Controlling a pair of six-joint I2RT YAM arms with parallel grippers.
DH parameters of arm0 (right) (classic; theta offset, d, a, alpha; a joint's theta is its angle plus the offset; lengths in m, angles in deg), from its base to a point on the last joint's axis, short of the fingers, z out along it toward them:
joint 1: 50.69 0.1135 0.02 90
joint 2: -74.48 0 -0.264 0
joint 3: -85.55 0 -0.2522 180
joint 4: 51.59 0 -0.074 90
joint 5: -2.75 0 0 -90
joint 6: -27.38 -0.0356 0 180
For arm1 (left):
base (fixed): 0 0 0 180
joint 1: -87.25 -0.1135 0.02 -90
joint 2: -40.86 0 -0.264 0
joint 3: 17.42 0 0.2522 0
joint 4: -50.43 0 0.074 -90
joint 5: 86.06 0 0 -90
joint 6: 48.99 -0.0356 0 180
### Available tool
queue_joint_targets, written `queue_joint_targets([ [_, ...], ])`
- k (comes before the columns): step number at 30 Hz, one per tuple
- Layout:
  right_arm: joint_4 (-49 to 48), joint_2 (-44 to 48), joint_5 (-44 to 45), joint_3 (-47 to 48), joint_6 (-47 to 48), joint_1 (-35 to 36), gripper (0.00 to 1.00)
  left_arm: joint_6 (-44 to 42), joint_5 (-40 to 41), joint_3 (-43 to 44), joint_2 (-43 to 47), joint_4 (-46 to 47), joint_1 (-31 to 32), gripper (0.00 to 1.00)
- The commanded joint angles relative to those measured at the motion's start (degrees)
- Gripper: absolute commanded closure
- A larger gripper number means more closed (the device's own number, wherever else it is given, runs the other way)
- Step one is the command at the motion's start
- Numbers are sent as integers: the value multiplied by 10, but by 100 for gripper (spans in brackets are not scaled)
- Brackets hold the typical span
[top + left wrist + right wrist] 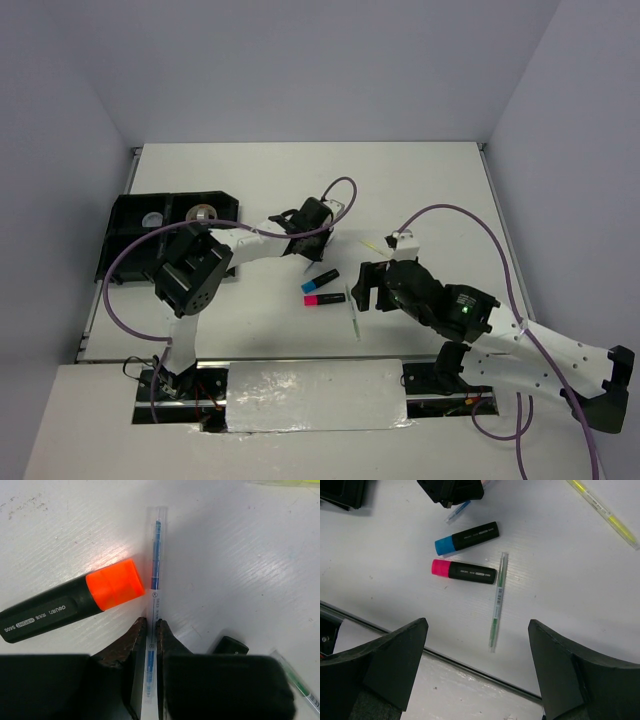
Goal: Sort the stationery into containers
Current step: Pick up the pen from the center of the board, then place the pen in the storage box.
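Note:
The clear pen will next be raised by my left gripper, then lowered over the near section by the side in the black tray, because that section looks empty.
My left gripper (151, 622) is shut on a thin clear pen with blue ink (156, 555) that lies on the white table. Just left of it lies a black highlighter with an orange end (75, 605). From above, the left gripper (305, 250) is at the table's middle. A blue-ended highlighter (467, 538), a pink-ended one (464, 570) and a pale-green pen (497, 600) lie below it. My right gripper (477, 630) hovers open over the near end of the green pen, holding nothing. The black tray (130, 215) stands at the far left with tape rolls (202, 212) inside.
A yellow pen (602, 510) lies to the right of the group. The table's front edge (470, 665) runs just under my right gripper. Purple cables (450, 212) arch over both arms.

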Motion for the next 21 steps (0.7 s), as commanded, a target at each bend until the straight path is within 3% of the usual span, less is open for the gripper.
queue_joint_targets([
  [1,-10,11,11,17,4,-1,11,7,-24,9,15,-7,6,100],
  [5,-8,11,13,16,3,-1,11,8,-31,12,81,-6,8,100],
  [10,9,11,26,20,-4,-2,12,89,79,30,174,-62,-41,100],
  [13,13,22,28,18,-4,-2,12,190,126,8,238,-112,-140,100],
  [14,12,26,27,17,-2,-2,12,219,129,-25,261,-121,-211,100],
  [16,9,40,24,12,1,-2,12,293,124,-88,331,-136,-292,100],
  [19,3,41,18,9,8,0,12,354,103,-162,415,-115,-483,100],
  [21,-2,37,10,9,12,1,12,368,97,-171,435,-115,-539,100],
])
